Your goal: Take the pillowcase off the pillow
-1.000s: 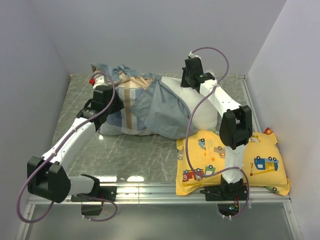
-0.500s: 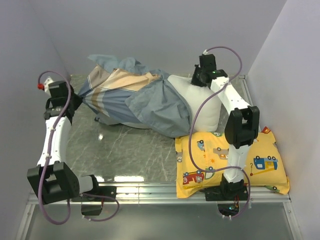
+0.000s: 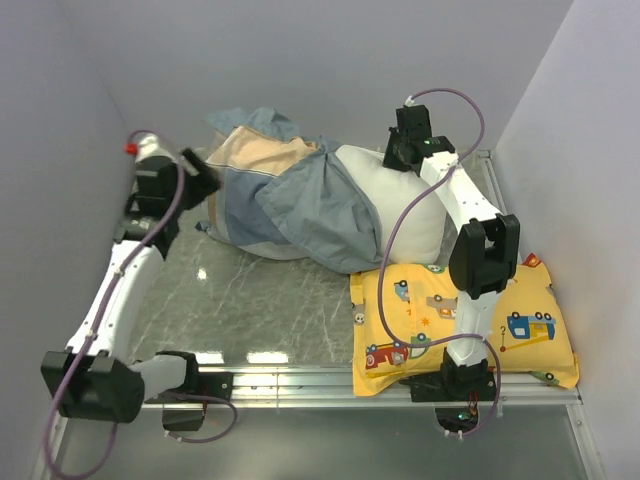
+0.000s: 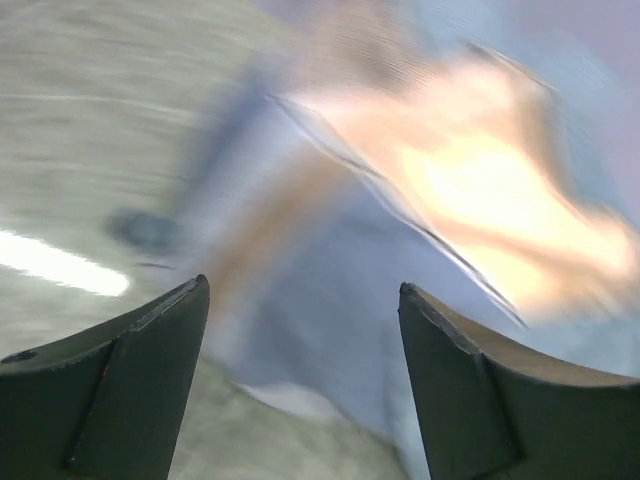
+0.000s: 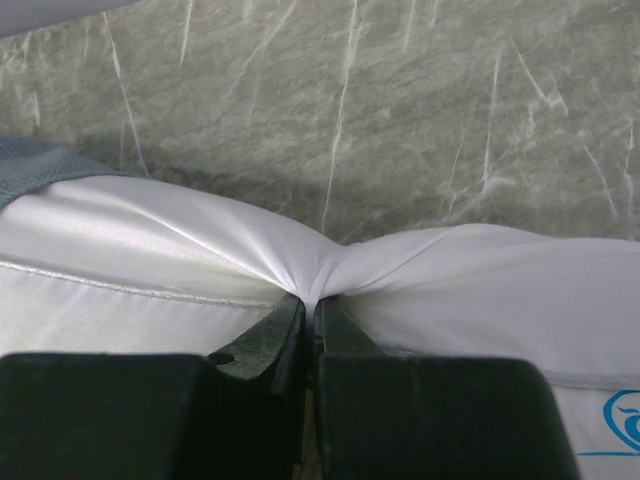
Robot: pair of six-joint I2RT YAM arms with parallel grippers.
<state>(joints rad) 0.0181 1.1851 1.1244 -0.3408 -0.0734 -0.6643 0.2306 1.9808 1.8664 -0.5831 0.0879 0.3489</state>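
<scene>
My right gripper will keep its hold at the pillow's far edge and move gently toward the bunched pillowcase, and then it will let go, because the pillowcase still covers the other half of the pillow.
The patchwork pillowcase lies bunched in a heap over the left half of the white pillow, whose right end is bare. My left gripper hovers open just left of the heap, holding nothing. In the blurred left wrist view the pillowcase fills the space beyond the open left gripper. At the far edge of the pillow, my right gripper is shut on a pinch of white pillow fabric. The right wrist view shows the right gripper clamped on a fold of the pillow.
A yellow pillow printed with cartoon vehicles lies at the near right, under the right arm and touching the white pillow. Grey walls close in at the left, back and right. A metal rail runs along the near edge.
My left gripper pulled the pillowcase out to the left, then let go and opened; the fabric slumped back into a heap. The right gripper kept its pinch and shifted slightly back and right.
</scene>
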